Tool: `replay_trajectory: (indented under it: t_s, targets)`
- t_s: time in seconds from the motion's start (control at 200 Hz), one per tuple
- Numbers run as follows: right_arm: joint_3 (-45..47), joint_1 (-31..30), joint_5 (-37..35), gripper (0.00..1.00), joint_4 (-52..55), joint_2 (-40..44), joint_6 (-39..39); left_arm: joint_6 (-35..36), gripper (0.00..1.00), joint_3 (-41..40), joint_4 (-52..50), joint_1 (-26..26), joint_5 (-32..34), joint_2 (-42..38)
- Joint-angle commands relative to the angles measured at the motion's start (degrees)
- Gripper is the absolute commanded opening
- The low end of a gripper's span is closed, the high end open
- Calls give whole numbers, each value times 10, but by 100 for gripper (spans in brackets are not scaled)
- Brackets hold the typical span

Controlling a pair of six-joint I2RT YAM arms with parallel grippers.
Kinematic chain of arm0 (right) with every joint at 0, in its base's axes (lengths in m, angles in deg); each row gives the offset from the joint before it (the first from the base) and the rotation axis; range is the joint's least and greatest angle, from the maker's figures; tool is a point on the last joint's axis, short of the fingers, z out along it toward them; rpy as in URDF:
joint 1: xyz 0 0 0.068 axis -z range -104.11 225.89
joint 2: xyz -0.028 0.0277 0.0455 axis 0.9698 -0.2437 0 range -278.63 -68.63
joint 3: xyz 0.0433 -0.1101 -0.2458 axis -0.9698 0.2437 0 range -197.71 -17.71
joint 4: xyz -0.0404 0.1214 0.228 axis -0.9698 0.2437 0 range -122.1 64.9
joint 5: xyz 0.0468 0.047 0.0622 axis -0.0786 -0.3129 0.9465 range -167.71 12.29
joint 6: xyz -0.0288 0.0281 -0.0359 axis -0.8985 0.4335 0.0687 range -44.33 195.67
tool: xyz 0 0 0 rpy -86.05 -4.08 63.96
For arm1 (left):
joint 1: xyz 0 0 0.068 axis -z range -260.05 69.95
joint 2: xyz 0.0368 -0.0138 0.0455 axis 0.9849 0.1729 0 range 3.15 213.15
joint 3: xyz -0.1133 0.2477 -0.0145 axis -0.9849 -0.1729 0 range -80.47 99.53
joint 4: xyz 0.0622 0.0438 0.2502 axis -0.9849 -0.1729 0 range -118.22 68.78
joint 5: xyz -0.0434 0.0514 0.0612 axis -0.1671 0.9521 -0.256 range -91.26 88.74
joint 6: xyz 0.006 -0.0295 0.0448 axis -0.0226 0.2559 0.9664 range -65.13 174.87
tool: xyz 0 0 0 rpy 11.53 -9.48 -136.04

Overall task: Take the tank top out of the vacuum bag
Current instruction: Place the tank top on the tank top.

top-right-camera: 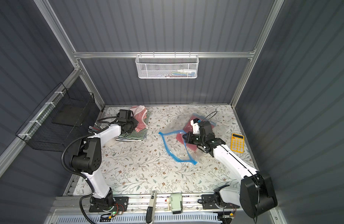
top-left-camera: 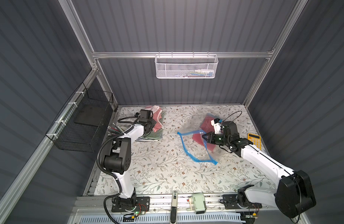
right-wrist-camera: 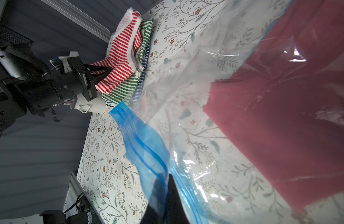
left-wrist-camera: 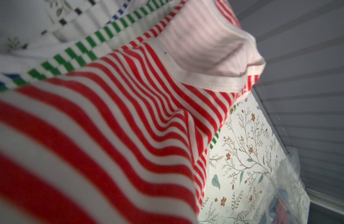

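Observation:
The left gripper will next lower the held end of the striped tank top onto the green-striped garment (top-left-camera: 151, 136) (left-wrist-camera: 73, 56) and let go of it, because the rest is already on the pile.
The vacuum bag (top-left-camera: 196, 153) (top-right-camera: 177, 149) lies crinkled at the table's right middle, its blue zip-seal strip (top-left-camera: 183, 143) (right-wrist-camera: 144, 147) gaping open. My right gripper (top-left-camera: 203, 136) (top-right-camera: 183, 136) (right-wrist-camera: 168, 179) is shut on that blue strip and lifts it a little. A dark red folded cloth (top-left-camera: 198, 138) (right-wrist-camera: 283, 116) is inside the bag. At the back left, my left gripper (top-left-camera: 152, 125) (top-right-camera: 135, 124) (right-wrist-camera: 109, 70) is shut on a red-and-white striped tank top (top-left-camera: 157, 126) (top-right-camera: 141, 120) (left-wrist-camera: 109, 116) (right-wrist-camera: 118, 66). In the left wrist view the cloth hides the jaws.
The tank top rests on a pile of green- and blue-striped garments (top-left-camera: 149, 136) (right-wrist-camera: 124, 87). A white cup with pens (top-left-camera: 119, 130) stands left of the pile. A yellow calculator (top-left-camera: 254, 140) (top-right-camera: 237, 144) lies at the right edge. A black wire basket (top-left-camera: 84, 124) hangs on the left wall.

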Motion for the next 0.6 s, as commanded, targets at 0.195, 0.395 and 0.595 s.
replay_trajectory:
  t_s: [0.195, 0.395, 0.595]
  targets:
    - [11, -1, 4, 0, -15, 10, 4, -96, 0, -29, 58, -3, -43, 25]
    - [11, -1, 9, 0, -21, 8, 8, -81, 7, -33, 16, -3, -19, 4]
    - [15, -1, 11, 0, -22, 15, 12, -72, 10, -49, 2, -3, -3, -10]
